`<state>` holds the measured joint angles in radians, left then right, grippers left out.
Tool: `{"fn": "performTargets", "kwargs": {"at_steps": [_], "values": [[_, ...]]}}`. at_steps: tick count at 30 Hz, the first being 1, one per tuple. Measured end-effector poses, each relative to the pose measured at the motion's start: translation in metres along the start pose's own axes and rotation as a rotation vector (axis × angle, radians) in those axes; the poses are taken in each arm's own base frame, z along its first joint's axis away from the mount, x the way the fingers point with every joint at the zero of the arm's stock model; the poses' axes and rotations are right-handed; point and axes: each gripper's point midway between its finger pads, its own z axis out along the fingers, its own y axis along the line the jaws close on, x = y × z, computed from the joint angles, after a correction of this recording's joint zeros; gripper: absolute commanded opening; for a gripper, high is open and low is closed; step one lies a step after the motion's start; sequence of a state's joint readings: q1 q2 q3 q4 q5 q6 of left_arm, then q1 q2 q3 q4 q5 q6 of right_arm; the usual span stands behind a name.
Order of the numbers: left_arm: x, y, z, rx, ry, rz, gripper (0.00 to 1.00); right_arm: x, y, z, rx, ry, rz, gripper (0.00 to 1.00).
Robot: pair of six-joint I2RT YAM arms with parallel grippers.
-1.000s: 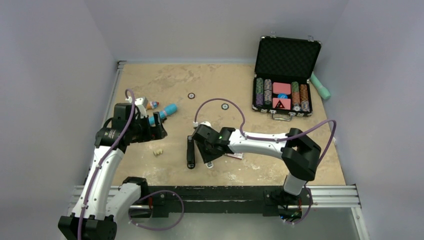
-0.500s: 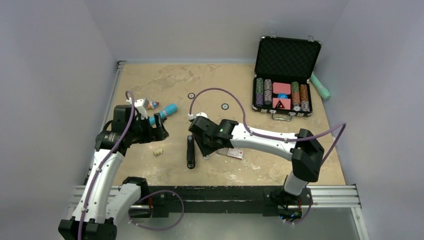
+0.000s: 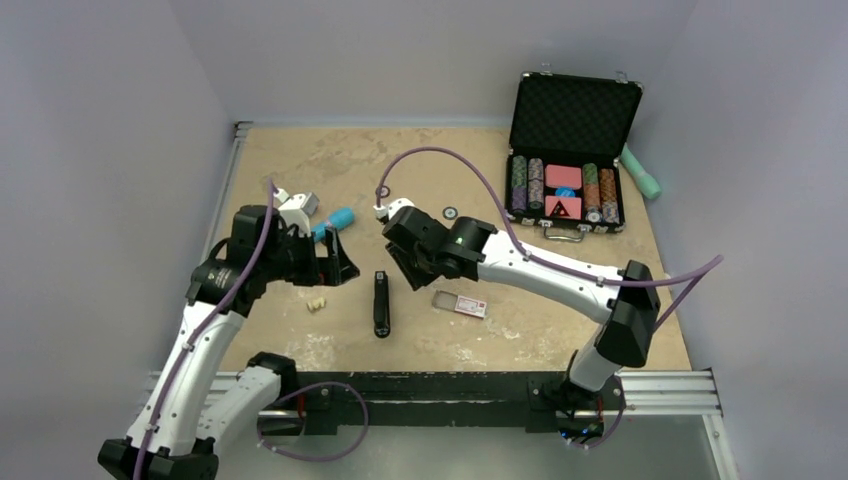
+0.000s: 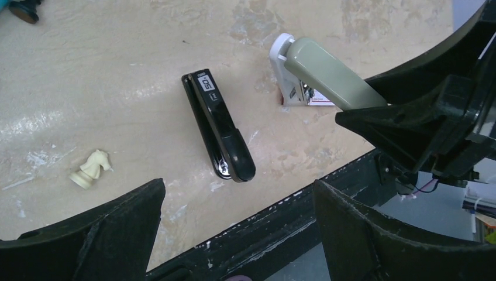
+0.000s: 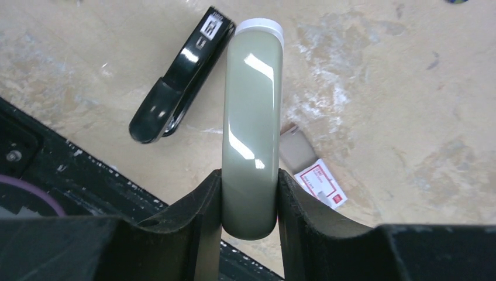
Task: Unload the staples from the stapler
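Note:
My right gripper will move the sage-green stapler [image 5: 251,117] outward and down and let it go, because the tabletop is bare below and outward of the gripper, past the far end of the black stapler.
My right gripper [image 5: 250,175] is shut on a sage-green stapler [image 5: 251,117] with a white end and holds it above the table. The stapler also shows in the left wrist view [image 4: 327,73], and the gripper in the top view [image 3: 408,262]. A black stapler [image 3: 381,303] lies closed on the table between the arms and shows in both wrist views [image 4: 219,134] [image 5: 181,76]. A small red-and-white staple box [image 3: 460,303] [image 5: 319,181] lies to its right. My left gripper [image 3: 335,260] [image 4: 238,187] is open and empty, left of the black stapler.
A cream chess knight [image 3: 316,303] [image 4: 92,168] lies left of the black stapler. A thick blue cylinder [image 3: 335,220] lies behind the left gripper. An open poker-chip case [image 3: 570,150] and a teal object [image 3: 640,170] stand at the back right. The black front rail [image 3: 440,385] runs along the near edge.
My right gripper has risen and moved back with the sage-green stapler, uncovering the staple box. My left gripper has moved right, toward the black stapler.

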<state>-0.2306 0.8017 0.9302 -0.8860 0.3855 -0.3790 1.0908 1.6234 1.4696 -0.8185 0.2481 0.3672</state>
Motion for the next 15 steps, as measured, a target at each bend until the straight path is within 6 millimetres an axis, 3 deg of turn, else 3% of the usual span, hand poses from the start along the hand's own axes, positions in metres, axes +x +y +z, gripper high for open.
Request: {"fn": "performTargets", "kwargs": {"at_steps": [5, 8, 15], "values": [[-0.015, -0.013, -0.013, 0.009, 0.002, 0.003, 1.00, -0.026, -0.014, 0.000, 0.068, -0.001, -0.034, 0.00], [-0.024, -0.021, -0.024, 0.014, -0.020, 0.016, 1.00, -0.042, -0.025, 0.009, 0.088, 0.000, -0.047, 0.00], [-0.024, -0.017, -0.018, 0.004, 0.007, 0.019, 1.00, -0.060, -0.071, 0.065, 0.126, 0.098, 0.019, 0.00]]}}
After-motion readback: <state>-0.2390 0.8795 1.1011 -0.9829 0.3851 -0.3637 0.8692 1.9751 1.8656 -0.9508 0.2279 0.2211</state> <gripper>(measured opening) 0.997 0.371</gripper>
